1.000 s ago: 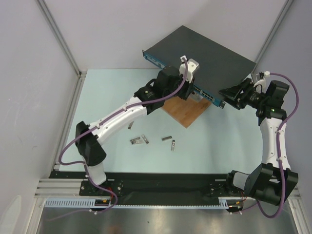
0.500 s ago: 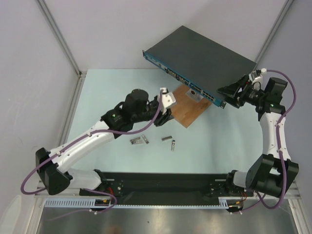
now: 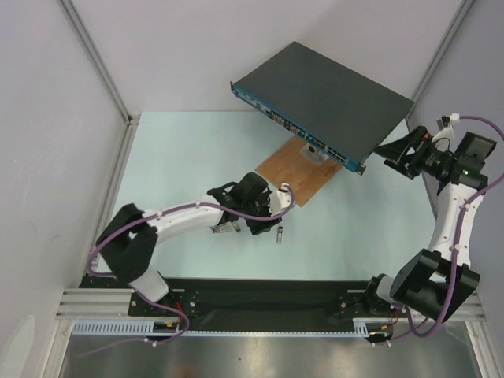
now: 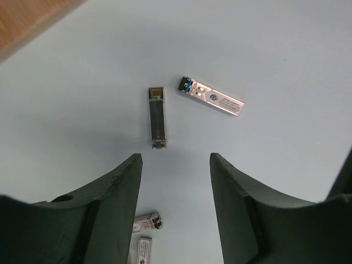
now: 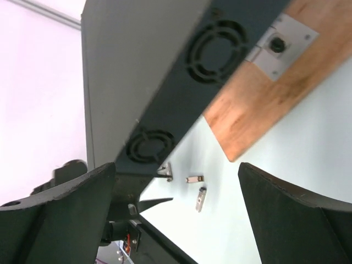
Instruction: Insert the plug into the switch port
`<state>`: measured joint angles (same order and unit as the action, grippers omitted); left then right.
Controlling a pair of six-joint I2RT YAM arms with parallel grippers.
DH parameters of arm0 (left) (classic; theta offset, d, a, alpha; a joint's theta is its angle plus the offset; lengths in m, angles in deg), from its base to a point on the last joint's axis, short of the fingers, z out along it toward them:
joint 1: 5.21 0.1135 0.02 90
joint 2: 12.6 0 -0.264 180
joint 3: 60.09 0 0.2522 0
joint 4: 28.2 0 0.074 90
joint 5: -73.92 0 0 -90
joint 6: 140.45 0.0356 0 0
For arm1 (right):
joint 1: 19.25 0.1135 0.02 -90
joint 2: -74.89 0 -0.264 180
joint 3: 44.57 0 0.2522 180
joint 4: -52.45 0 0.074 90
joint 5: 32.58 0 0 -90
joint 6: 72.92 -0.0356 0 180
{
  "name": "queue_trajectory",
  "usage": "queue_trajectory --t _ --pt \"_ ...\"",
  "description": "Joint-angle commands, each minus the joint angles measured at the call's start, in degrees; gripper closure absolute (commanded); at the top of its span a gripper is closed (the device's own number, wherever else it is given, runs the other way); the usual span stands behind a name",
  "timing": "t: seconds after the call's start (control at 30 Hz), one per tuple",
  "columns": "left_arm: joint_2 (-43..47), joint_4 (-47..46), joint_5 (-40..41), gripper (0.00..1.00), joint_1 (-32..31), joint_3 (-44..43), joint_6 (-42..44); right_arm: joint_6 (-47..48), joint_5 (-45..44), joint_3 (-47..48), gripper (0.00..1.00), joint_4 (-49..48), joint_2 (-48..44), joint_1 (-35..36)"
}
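Observation:
The near end of the dark plug (image 4: 159, 141) points between my left gripper's open fingers just ahead, so it should lower and advance onto it.
The switch (image 3: 331, 87) is a flat dark grey box with a blue front strip (image 3: 295, 130), standing at the back. Its fan-vented side (image 5: 209, 49) crosses part of the right wrist view. Several small silver plugs lie on the table. One plug (image 4: 157, 117) lies just ahead of my left gripper (image 4: 175, 159), with a second plug (image 4: 210, 97) beyond it. My left gripper (image 3: 253, 223) hangs open over them with nothing between its fingers. My right gripper (image 3: 391, 157) stands wide open beside the switch's right end, apart from it and empty.
A brown wooden board (image 3: 287, 169) with a small metal plate (image 3: 315, 152) lies under the switch's front. Two more silver modules (image 3: 224, 228) lie left of my left gripper. Frame posts and walls close in the table's sides.
My left arm drew back from the switch's front to the table over the plugs, and its jaws opened. My right gripper moved right, off the switch's corner, and opened wider.

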<state>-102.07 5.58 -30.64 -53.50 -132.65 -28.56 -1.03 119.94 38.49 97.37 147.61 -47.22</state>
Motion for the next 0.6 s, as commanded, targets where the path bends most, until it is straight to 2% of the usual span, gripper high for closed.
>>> queue_trajectory --t 0.0,0.27,0.5,0.57 --pt "-4.9 -1.99 2.96 0.42 0.22 -2.98 2.63 5.88 3.04 3.29 0.0 4.7 -1.8 -4.19" --pt "-12.21 -3.75 6.39 0.45 0.22 -5.0 6.59 10.01 7.26 8.13 0.0 8.3 -1.27 -10.44" --pt "-14.85 -4.63 7.1 0.64 0.22 -4.74 7.46 15.38 6.12 12.35 0.0 12.7 -0.48 -10.88" --pt "-15.03 -5.33 7.1 0.66 0.22 -4.39 7.38 15.91 5.16 13.49 0.0 13.05 -0.57 -10.88"
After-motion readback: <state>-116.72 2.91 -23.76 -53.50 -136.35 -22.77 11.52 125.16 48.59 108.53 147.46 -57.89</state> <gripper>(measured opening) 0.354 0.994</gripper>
